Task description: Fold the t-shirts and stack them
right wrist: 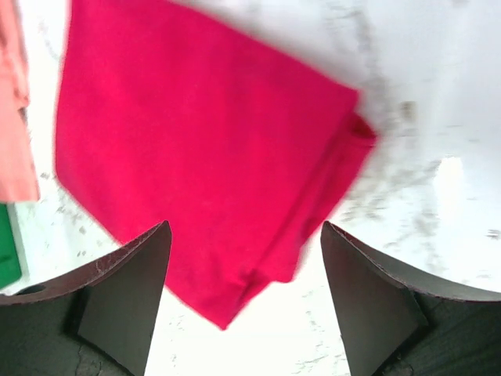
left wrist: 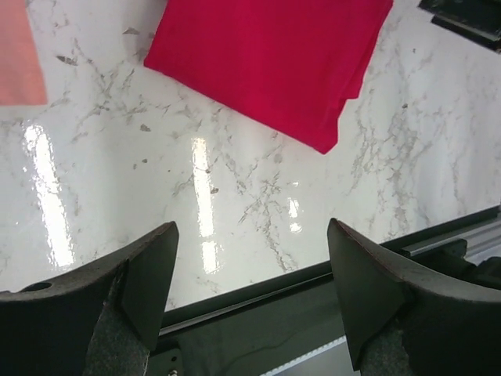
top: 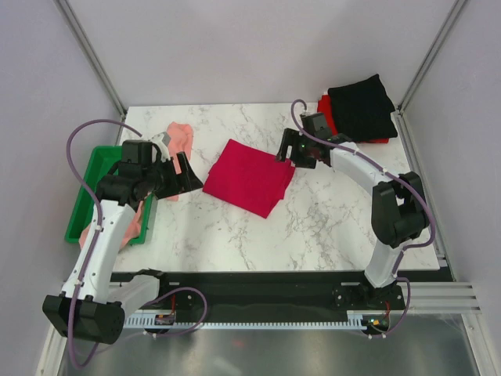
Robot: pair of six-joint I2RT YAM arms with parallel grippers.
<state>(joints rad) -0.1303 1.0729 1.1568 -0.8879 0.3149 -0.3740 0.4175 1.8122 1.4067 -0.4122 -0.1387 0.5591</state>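
Observation:
The crimson t-shirt's layered corner [top: 291, 165] [right wrist: 354, 124] lies below the right gripper and to its right in the wrist view, so the gripper will go down that way next and pinch the corner's layers together.
A crimson t-shirt [top: 249, 176] [left wrist: 266, 55] [right wrist: 196, 149] lies folded in the middle of the marble table. A salmon-pink t-shirt [top: 182, 137] [left wrist: 17, 55] [right wrist: 12, 117] lies crumpled to its left, partly hidden behind my left arm. At the back right corner a folded black t-shirt [top: 360, 108] rests on a bright red one [top: 326, 110]. My left gripper [top: 188, 178] [left wrist: 250, 298] hovers open just left of the crimson shirt, holding nothing. My right gripper [top: 288, 150] [right wrist: 245, 298] stands open above the crimson shirt's right corner, empty.
A green plastic tray [top: 90, 188] [right wrist: 6, 243] sits at the table's left edge under my left arm, with a bit of pink cloth [top: 141, 215] at its right rim. Metal frame posts and grey walls enclose the table. A black rail [left wrist: 313, 313] runs along the near edge.

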